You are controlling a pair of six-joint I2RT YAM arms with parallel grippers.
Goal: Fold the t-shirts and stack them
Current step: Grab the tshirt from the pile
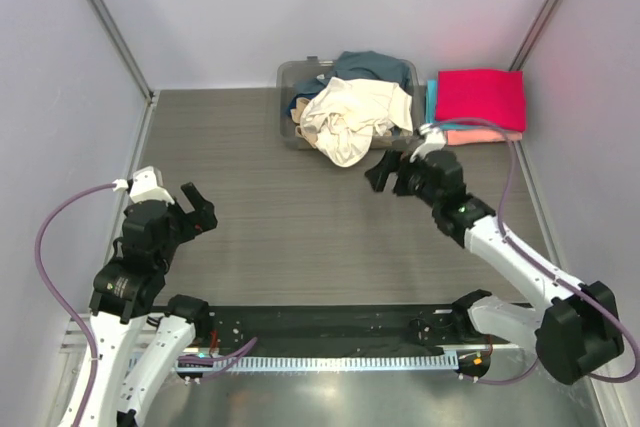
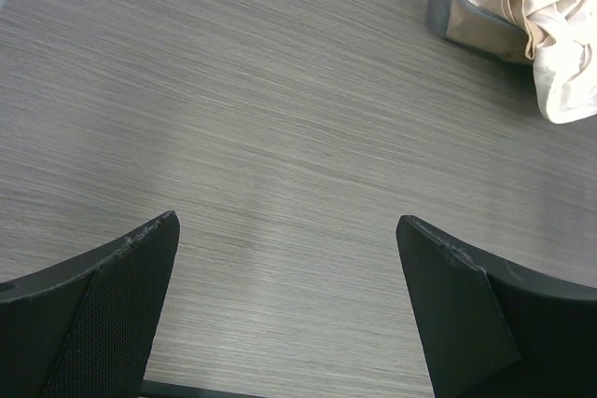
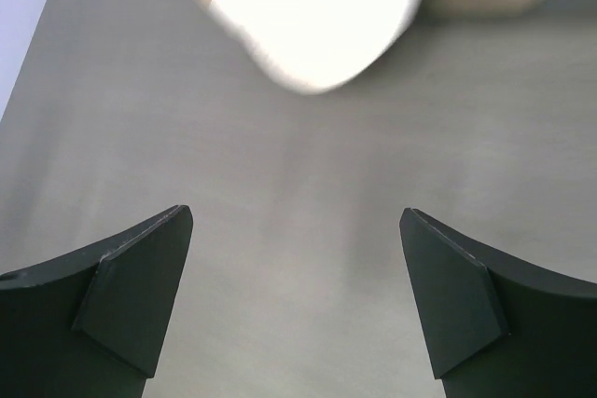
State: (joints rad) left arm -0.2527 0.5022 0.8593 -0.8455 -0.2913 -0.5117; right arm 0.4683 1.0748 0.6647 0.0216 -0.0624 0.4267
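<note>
The robot's right gripper needs to go outward and down next, onto the cream flap [image 1: 350,147] [image 3: 322,34] hanging over the bin's front rim, because that cloth sticks out clear of the bin.
A crumpled cream t-shirt [image 1: 348,119] spills over the front of a clear plastic bin [image 1: 290,82] at the back. It also shows in the left wrist view [image 2: 550,16] and, blurred, in the right wrist view [image 3: 317,16]. A slate-blue shirt [image 1: 368,65] lies in the bin behind it. A folded stack at the back right has a magenta-red shirt [image 1: 481,97] on top of teal [image 1: 431,99] and salmon-pink [image 1: 480,135] ones. My right gripper [image 1: 387,169] is open and empty just in front of the cream shirt. My left gripper [image 1: 198,209] is open and empty over bare table at the left.
Grey walls close in the table on the left, back and right. A black rail [image 1: 320,327] with a cable chain runs along the near edge between the arm bases.
</note>
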